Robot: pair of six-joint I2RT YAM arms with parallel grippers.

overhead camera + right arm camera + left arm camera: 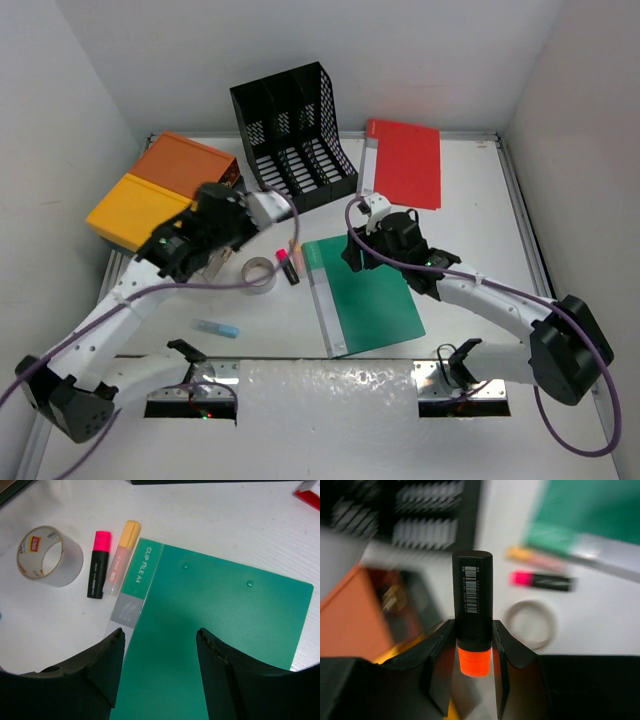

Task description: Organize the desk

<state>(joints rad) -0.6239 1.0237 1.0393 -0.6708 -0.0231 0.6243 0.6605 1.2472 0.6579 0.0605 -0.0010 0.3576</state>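
The clear drawer is open. My left gripper will next go to the left in the top view and down to let go of the highlighter in the clear drawer [213, 264] [465, 696].
The white desk [470, 230] holds scattered stationery. My left gripper [218, 258] hangs above it near the orange-yellow drawer box [160, 190]. In the left wrist view this gripper [473, 625] is shut on a black highlighter with an orange end [472, 595], which stands out between the fingers. My right gripper [355, 250] is open and empty over the green clip file [365, 295]. In the right wrist view its fingers [160, 632] straddle the file's left part [220, 625], apart from it.
A tape roll [260, 275], a pink highlighter [283, 262] and a yellow-capped pen [296, 255] lie left of the green file. A blue marker [215, 327] lies near the front. A black mesh rack [295, 135] and a red folder [405, 160] stand at the back.
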